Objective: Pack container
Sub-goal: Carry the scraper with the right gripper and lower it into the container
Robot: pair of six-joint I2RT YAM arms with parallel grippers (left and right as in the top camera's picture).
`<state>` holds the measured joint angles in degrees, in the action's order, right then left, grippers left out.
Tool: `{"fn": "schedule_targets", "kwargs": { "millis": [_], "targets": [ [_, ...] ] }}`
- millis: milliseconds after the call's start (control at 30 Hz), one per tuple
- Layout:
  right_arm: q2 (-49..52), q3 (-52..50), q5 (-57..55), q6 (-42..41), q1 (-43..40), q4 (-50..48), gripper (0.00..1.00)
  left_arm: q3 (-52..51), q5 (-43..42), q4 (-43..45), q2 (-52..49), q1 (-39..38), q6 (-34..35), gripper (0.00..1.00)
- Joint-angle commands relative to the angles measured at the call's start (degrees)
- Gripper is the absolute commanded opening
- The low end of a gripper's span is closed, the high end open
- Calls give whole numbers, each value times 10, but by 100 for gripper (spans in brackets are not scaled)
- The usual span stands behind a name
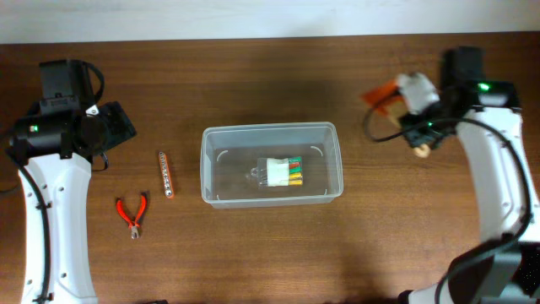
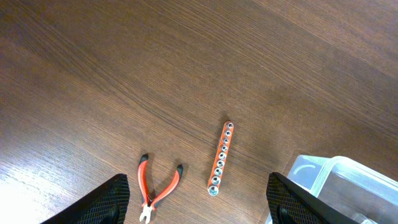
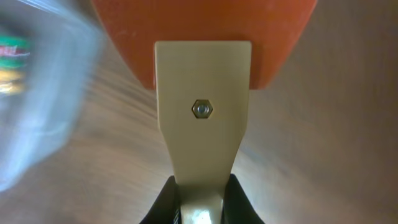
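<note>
My right gripper should go left in the overhead view and lower to release the scraper in the container's far half (image 1: 268, 146), since the container's bottom there is bare.
The clear plastic container (image 1: 270, 165) sits mid-table with a small pack of coloured bits (image 1: 284, 172) inside; its corner shows in the left wrist view (image 2: 336, 180). Red-handled pliers (image 1: 132, 213) (image 2: 157, 190) and an orange socket rail (image 1: 165, 174) (image 2: 221, 158) lie on the table left of it. My left gripper (image 2: 199, 205) is open and empty above them. My right gripper (image 3: 200, 199) is shut on the beige wooden handle of a scraper with an orange blade (image 3: 202, 43), held above the table right of the container (image 1: 388, 95).
The brown wooden table (image 1: 270, 253) reaches to a pale strip at the far edge. The right wrist view is blurred, with the container's edge at its left (image 3: 37, 112).
</note>
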<state>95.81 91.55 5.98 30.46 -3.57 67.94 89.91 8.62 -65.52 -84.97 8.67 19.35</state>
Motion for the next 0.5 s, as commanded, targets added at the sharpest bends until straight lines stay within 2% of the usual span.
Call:
{"fn": "schedule_targets", "kwargs": {
  "millis": [0,233,467],
  "targets": [
    [-23,61,13,54,99,25,4,9,7,-3,5,0,5,73],
    [-12,70,9,82,259,28,4,9,6,-14,5,0,5,73],
    [51,40,9,117,329,21,4,9,6,-14,5,0,5,73]
  ]
}}
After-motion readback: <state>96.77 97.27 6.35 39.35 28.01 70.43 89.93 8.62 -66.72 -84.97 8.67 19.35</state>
